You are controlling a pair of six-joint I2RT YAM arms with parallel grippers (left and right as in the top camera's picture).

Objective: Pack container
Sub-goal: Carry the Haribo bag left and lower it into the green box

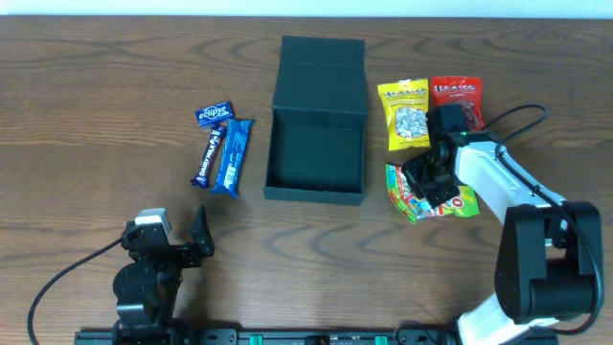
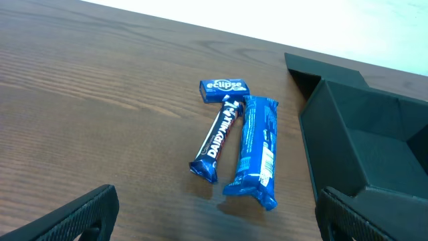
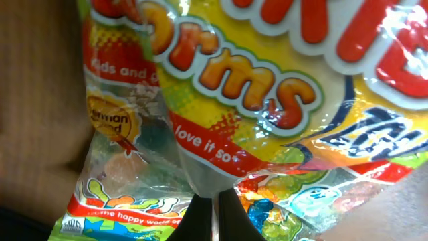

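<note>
My right gripper lifts the gummy worms bag over the container's side next and lowers it over the container's near end (image 1: 315, 172), as the container stands open and empty.
The dark teal-green container (image 1: 316, 144) stands open at the table's middle, its flap lid folded back; its wall also shows in the left wrist view (image 2: 361, 144). My right gripper (image 1: 428, 178) is shut on a fold of the gummy worms bag (image 1: 436, 198), which fills the right wrist view (image 3: 254, 100); the fingers (image 3: 214, 217) pinch the bag's film. My left gripper (image 1: 196, 240) is open and empty near the front left, its fingertips at the bottom corners of the left wrist view (image 2: 214, 227).
A blue Eclipse packet (image 1: 215, 114), a Dairy Milk bar (image 1: 209, 158) and a blue bar (image 1: 231, 156) lie left of the container. A yellow snack bag (image 1: 404, 113) and a red bag (image 1: 457, 97) lie to its right.
</note>
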